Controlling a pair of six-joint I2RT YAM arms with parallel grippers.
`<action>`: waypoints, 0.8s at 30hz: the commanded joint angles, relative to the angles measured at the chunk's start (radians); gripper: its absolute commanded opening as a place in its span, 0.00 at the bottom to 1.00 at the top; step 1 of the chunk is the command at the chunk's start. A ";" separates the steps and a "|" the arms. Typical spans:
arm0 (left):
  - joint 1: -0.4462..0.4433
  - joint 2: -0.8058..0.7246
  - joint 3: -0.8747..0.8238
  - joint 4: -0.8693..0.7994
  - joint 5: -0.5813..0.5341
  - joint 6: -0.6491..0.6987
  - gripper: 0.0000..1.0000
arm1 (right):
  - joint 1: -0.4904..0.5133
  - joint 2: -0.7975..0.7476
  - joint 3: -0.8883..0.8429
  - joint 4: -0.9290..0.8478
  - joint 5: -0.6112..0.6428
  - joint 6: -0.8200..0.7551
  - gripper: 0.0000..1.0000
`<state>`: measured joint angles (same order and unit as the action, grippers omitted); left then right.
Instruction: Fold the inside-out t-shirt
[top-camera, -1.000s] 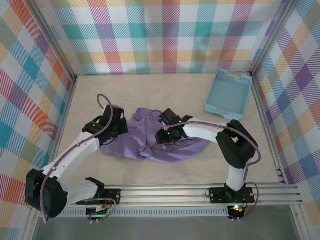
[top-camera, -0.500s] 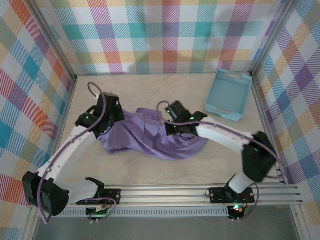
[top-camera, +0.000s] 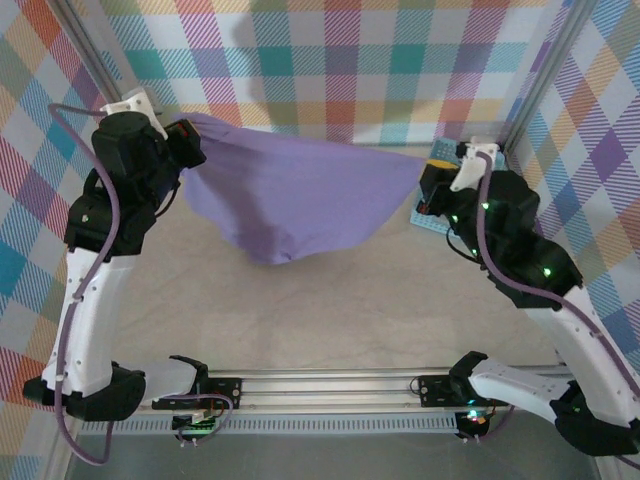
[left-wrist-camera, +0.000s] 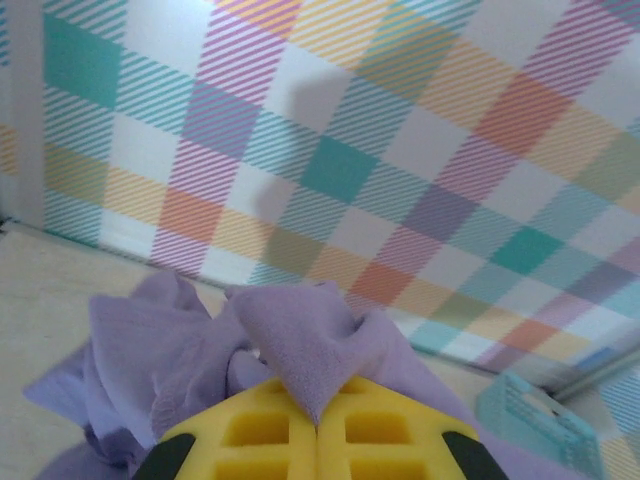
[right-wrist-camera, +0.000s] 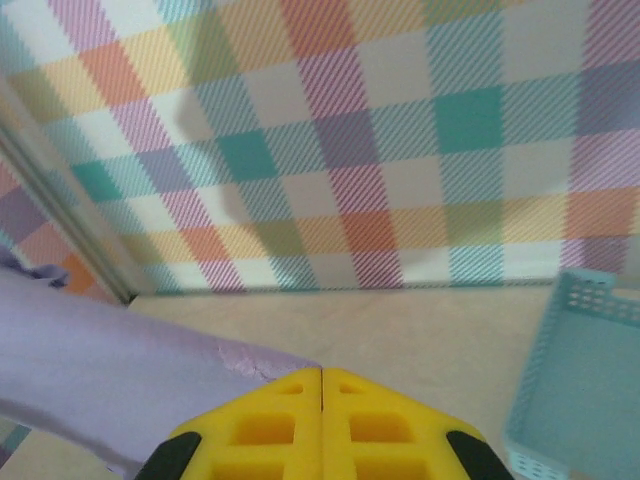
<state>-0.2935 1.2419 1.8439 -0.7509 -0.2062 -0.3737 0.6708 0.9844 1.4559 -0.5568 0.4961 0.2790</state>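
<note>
My right gripper should take the hanging t-shirt's end down and back to the bare tabletop below and let go there.
The lavender t-shirt (top-camera: 290, 195) hangs in the air, stretched wide between my two grippers, with its lower edge sagging toward the table. High at the back left, my left gripper (top-camera: 190, 145) is shut on one end. In the left wrist view a bunched fold of the t-shirt (left-wrist-camera: 300, 330) sits pinched between the yellow fingertips of the left gripper (left-wrist-camera: 318, 425). My right gripper (top-camera: 428, 170) is shut on the opposite end at the back right. In the right wrist view the t-shirt (right-wrist-camera: 120, 370) runs off to the left from the closed tips of the right gripper (right-wrist-camera: 321, 368).
A light blue slotted basket (top-camera: 445, 215) lies at the back right, partly hidden behind the right arm, and shows as the basket (right-wrist-camera: 580, 370) and the basket (left-wrist-camera: 540, 420) in the wrist views. Plaid walls (top-camera: 340, 70) close in the back and sides. The beige table (top-camera: 320, 300) lies below.
Both arms rose from the table and moved apart, lifting the crumpled t-shirt and spreading it in the air. The right gripper closed on the fabric.
</note>
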 joint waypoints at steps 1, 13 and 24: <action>-0.013 0.018 -0.078 -0.013 0.118 0.034 0.00 | -0.021 0.014 -0.109 -0.080 0.096 0.039 0.00; -0.463 0.148 -0.693 0.258 0.108 -0.010 0.00 | -0.049 0.072 -0.587 -0.207 -0.010 0.392 0.15; -0.667 -0.162 -1.034 0.402 -0.189 -0.110 0.55 | -0.071 0.210 -0.373 -0.021 -0.166 0.223 0.69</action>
<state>-1.0042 1.2488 0.8612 -0.3813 -0.2291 -0.4339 0.5896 1.1324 1.0370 -0.6571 0.4263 0.5468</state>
